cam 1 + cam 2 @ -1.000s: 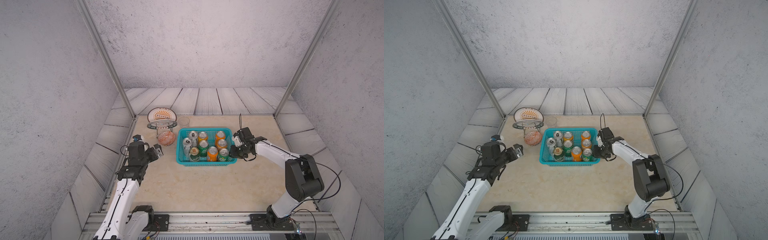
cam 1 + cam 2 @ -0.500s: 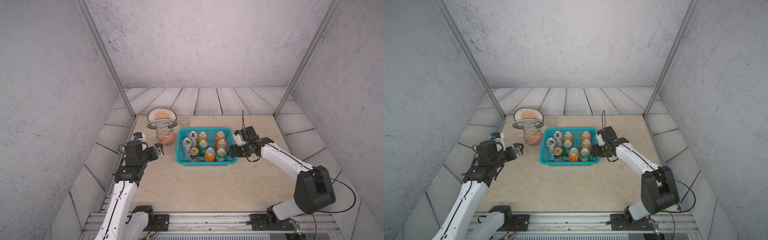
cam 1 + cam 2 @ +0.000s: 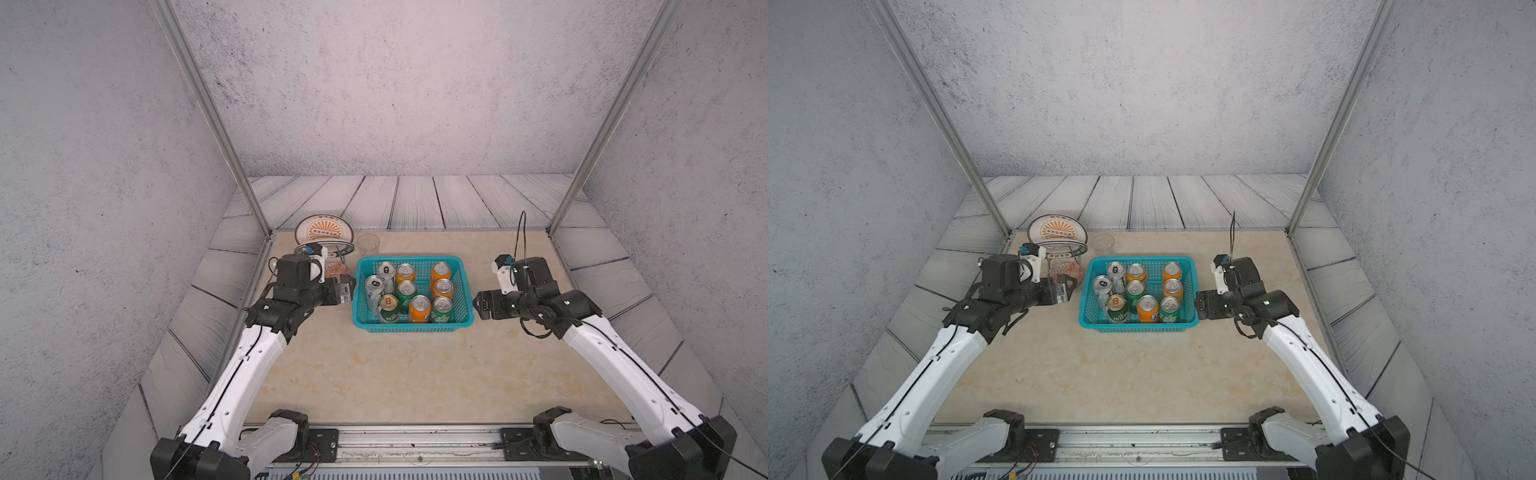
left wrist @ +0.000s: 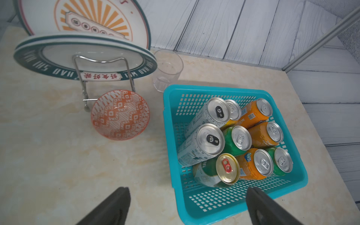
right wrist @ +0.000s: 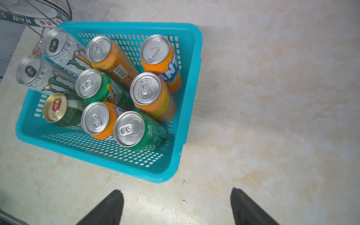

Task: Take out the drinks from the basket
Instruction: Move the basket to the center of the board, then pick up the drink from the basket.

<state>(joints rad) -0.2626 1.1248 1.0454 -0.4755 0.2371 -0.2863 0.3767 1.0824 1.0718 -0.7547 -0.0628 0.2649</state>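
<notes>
My left gripper will next cross the basket's rim and lower open fingers around the nearer silver-white can's uncovered top (image 3: 374, 284) (image 4: 210, 139), which lies past that rim, below the gripper.
The teal basket (image 3: 411, 329) stands mid-table in both top views with the drinks upright inside. Two slim silver-white cans (image 3: 374, 286) fill its left side. Three green cans, one of them gold-topped (image 3: 388, 305), and several orange cans (image 3: 419, 308) take up the rest. My left gripper (image 3: 345, 291) hovers open just off the basket's left wall; in the left wrist view its jaws (image 4: 187, 190) straddle the basket's near corner (image 4: 194, 212). Beside the right wall my right gripper (image 3: 478, 305) stands open over bare table (image 5: 176, 191), holding nothing.
A wire rack with patterned plates (image 3: 324, 232) sits at the back left. An orange patterned bowl (image 4: 119, 115) lies in front of it. A clear plastic cup (image 3: 368, 243) stands behind the basket. Metal frame posts (image 3: 557, 220) rise at the table's back corners.
My right gripper has opened wide and drawn back a little from the basket's right rim. My left gripper has moved right, up to the basket's left wall. The front orange can and the green can beside it have shifted slightly left.
</notes>
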